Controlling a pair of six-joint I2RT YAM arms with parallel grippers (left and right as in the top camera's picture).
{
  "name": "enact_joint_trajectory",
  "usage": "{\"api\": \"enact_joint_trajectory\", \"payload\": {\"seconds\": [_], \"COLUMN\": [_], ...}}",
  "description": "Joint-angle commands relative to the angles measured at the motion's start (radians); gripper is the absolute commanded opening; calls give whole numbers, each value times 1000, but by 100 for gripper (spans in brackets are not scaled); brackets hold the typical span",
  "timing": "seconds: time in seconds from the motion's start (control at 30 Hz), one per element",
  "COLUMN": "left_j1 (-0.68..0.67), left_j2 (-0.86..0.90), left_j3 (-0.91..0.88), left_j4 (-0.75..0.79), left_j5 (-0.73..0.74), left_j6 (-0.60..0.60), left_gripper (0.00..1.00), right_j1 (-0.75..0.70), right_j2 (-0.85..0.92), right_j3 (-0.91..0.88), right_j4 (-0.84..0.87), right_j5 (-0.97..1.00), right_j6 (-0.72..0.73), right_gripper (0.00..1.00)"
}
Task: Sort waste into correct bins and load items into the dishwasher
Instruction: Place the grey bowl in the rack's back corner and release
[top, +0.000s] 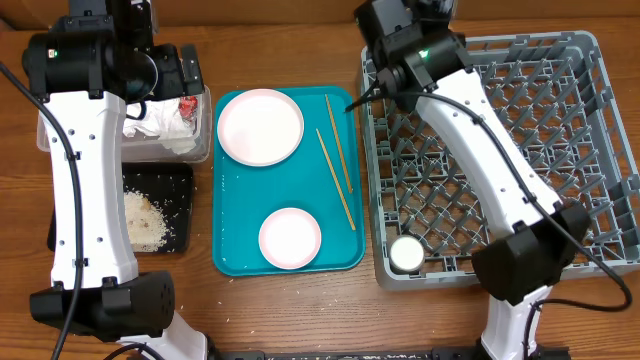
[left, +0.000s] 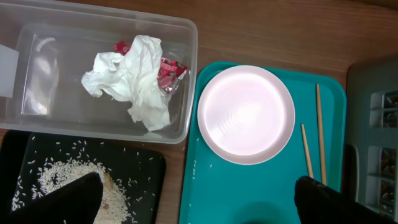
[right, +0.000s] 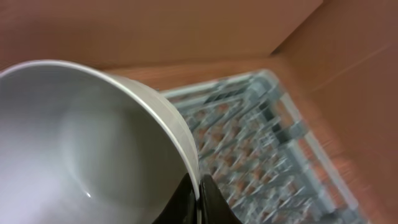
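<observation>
I should lower my right gripper toward the rack's far tray-side corner (top: 386, 110) and let go of the bowl, because that corner is below my gripper and to its left in the overhead view.
In the right wrist view my right gripper (right: 199, 194) is shut on the rim of a pale grey bowl (right: 81, 143), held above the grey dish rack (right: 261, 143). The left gripper (left: 199, 205) is open with nothing between its fingers, above the seam between the black tray (left: 143, 168) of rice (left: 56, 180) and the teal tray (left: 236, 186). The clear tub (left: 180, 37) holds a crumpled napkin (left: 137, 78) and a red wrapper (left: 169, 70). On the teal tray lie a pink plate (top: 260, 126), a smaller white dish (top: 290, 238) and two chopsticks (top: 338, 160). A white cup (top: 407, 254) stands in the rack (top: 560, 130).
The right arm (top: 470, 140) stretches across the rack's left half and hides the bowl from overhead. The left arm (top: 85, 180) covers part of the clear tub (top: 195, 150) and the black tray (top: 175, 185). A few rice grains lie on the teal tray (top: 230, 250).
</observation>
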Motion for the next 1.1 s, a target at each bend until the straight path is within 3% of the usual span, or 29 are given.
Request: {"api": "enact_joint_trajectory", "payload": {"seconds": [0.0,0.23,1.07], "left_j1": [-2,-2,-2], "left_j2": [7,7,7], "left_j3": [13,13,13], "left_j4": [0,0,0], "left_j5": [-6,-6,-6], "left_j6": [-6,-6,-6], "left_gripper": [100,100,100], "right_j1": [-19,-18,60], "right_j2": [55,147,269], "right_j3": [-29,-29,-35], "right_j4": [64,192,143], "right_j5": [134,290,257], "right_j6": [-188,-416,-401], "right_gripper": [4,4,6]}}
